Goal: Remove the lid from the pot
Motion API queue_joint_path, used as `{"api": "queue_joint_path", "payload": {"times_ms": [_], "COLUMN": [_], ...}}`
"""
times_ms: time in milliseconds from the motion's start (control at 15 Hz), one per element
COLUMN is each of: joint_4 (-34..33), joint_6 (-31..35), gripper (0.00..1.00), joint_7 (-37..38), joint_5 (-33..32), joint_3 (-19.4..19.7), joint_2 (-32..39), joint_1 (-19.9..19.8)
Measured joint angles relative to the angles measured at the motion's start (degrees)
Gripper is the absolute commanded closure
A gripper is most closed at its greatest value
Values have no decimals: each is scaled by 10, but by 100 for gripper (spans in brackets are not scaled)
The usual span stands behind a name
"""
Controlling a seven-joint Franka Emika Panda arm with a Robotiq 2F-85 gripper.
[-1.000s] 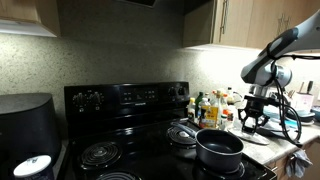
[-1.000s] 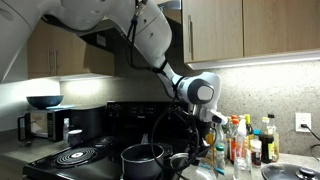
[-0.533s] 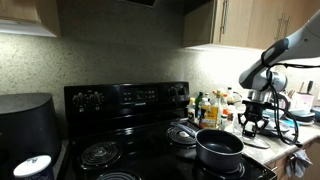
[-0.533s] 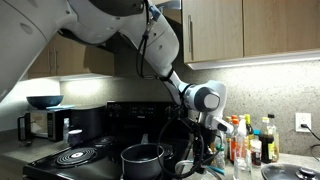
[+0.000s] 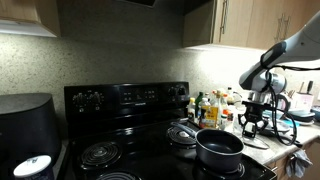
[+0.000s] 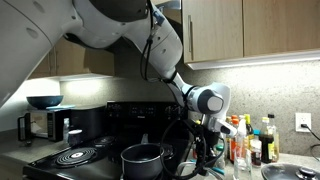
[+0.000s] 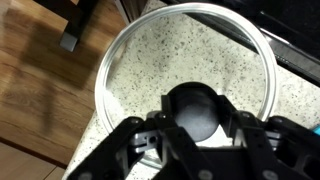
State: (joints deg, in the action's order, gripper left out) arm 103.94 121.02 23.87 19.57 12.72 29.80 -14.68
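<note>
My gripper will next bring the lid down onto the speckled countertop below, moving away from the wooden surface the lid's rim overlaps, and let go of the lid's knob.
The pot (image 5: 220,148) is dark and round, and it stands open on the front burner of the black stove; it also shows in an exterior view (image 6: 143,157). The lid (image 7: 175,50) is clear glass with a silver rim, seen in the wrist view over a speckled countertop. My gripper (image 7: 197,112) is shut on its dark centre knob. In both exterior views the gripper (image 5: 250,121) (image 6: 204,158) hangs beside the pot, over the counter edge. The lid itself is hard to make out in those views.
Several bottles (image 5: 206,104) (image 6: 250,140) stand on the counter by the stove. Coil burners (image 5: 100,152) (image 5: 182,133) lie open. A big black appliance with a white disc (image 5: 25,130) sits at the far side. A wooden surface (image 7: 40,90) borders the counter.
The arm has shifted a little further away from the pot and slightly lower, with the lid in its grip. The pot has not moved.
</note>
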Motion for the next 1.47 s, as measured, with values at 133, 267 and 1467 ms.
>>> {"api": "queue_joint_path", "payload": {"times_ms": [133, 267, 1467], "joint_4": [-8, -20, -100], "joint_6": [0, 0, -9], "gripper": [77, 77, 77], "joint_7": [0, 0, 0], "joint_5": [0, 0, 32], "joint_3": [1, 1, -5], "joint_2": [13, 28, 91], "joint_1": [-2, -4, -24]}}
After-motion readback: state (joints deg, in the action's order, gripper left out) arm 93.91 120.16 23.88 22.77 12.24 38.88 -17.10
